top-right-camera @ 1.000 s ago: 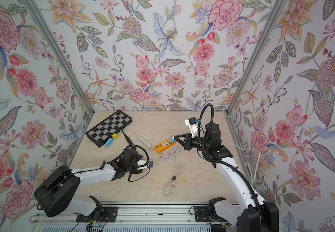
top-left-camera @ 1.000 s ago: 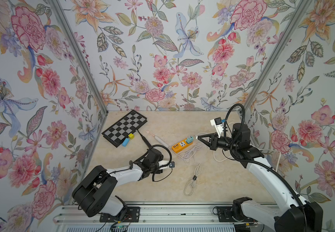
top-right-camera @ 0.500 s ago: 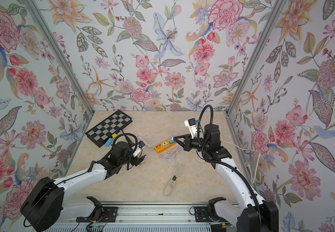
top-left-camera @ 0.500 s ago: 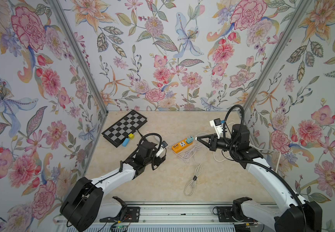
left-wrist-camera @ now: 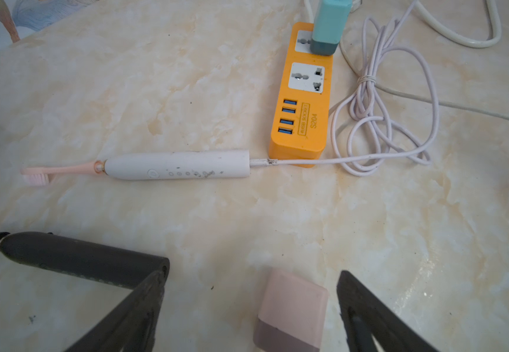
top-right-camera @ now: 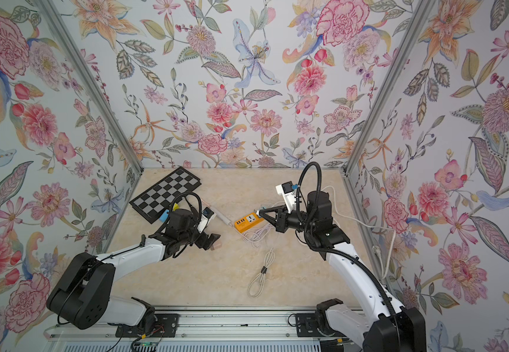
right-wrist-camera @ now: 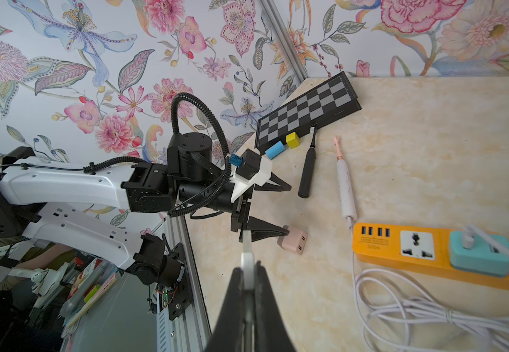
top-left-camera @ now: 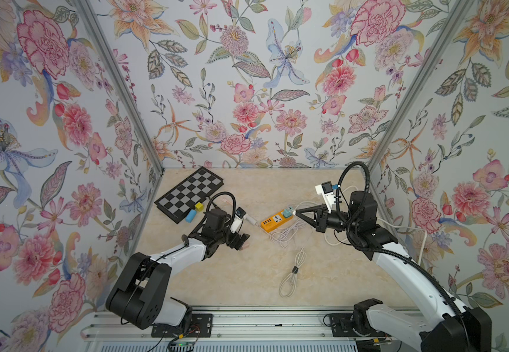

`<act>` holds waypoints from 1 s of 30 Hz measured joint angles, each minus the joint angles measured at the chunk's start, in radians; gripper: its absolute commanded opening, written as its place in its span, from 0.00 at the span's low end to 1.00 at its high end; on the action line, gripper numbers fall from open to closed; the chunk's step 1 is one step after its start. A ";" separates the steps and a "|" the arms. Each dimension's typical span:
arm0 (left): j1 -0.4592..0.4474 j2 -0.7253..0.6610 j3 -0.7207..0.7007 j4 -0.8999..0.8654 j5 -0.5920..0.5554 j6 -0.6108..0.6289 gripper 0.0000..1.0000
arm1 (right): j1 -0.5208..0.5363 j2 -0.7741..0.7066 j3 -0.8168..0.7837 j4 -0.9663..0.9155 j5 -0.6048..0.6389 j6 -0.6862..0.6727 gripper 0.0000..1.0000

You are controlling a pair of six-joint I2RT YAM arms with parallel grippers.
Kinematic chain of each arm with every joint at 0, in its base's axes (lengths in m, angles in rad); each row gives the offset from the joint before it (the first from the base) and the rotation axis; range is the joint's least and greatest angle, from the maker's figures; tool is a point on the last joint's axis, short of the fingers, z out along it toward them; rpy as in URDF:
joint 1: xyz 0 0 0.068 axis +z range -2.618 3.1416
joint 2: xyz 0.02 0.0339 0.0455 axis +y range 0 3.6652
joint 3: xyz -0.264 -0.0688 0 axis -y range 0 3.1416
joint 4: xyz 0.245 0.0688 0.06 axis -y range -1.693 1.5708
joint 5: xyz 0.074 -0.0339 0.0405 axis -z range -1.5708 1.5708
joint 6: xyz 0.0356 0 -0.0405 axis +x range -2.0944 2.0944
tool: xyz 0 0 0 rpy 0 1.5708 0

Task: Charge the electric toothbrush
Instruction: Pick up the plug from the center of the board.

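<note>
The pink USB adapter (top-right-camera: 216,246) (left-wrist-camera: 292,311) lies below the left gripper's open fingers and nearer the robot's base, so the left gripper will next move down and back to set those fingers around the adapter.
The white electric toothbrush (left-wrist-camera: 180,166) with a pink head lies flat on the table, a thin white cable (left-wrist-camera: 384,115) plugged into its base. It also shows in the right wrist view as the toothbrush (right-wrist-camera: 346,189). Its base points at the orange power strip (top-left-camera: 273,222), which carries a teal adapter (left-wrist-camera: 327,27). My left gripper (left-wrist-camera: 251,277) is open and low over the table. A pink USB adapter (left-wrist-camera: 292,311) lies loose between its fingers. My right gripper (right-wrist-camera: 248,265) is shut on a white cable plug and hovers by the teal adapter (top-left-camera: 288,212).
A black toothbrush (right-wrist-camera: 306,170) lies beside the white one, close to my left fingers. A chessboard (top-left-camera: 190,193) with a blue block (top-left-camera: 191,215) and a yellow cube (top-left-camera: 199,206) sits at the back left. A tied cable bundle (top-left-camera: 292,271) lies near the front.
My left jaws have spread wider and the pink adapter now lies free between them. The left arm has shifted its elbow and wrist. The right arm has moved slightly left.
</note>
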 measured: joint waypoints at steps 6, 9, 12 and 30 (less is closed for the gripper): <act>-0.016 -0.010 -0.234 0.283 -0.063 -0.175 0.91 | 0.010 -0.003 -0.006 0.007 -0.005 0.001 0.06; -0.016 0.028 -0.303 0.393 -0.057 -0.206 0.89 | 0.019 -0.010 -0.007 0.007 -0.014 0.004 0.06; -0.016 0.097 -0.314 0.505 -0.015 -0.220 0.86 | 0.029 -0.022 -0.008 0.007 -0.019 0.004 0.06; -0.109 0.197 -0.257 0.529 -0.037 -0.099 0.13 | 0.061 -0.008 -0.013 0.006 -0.014 0.008 0.06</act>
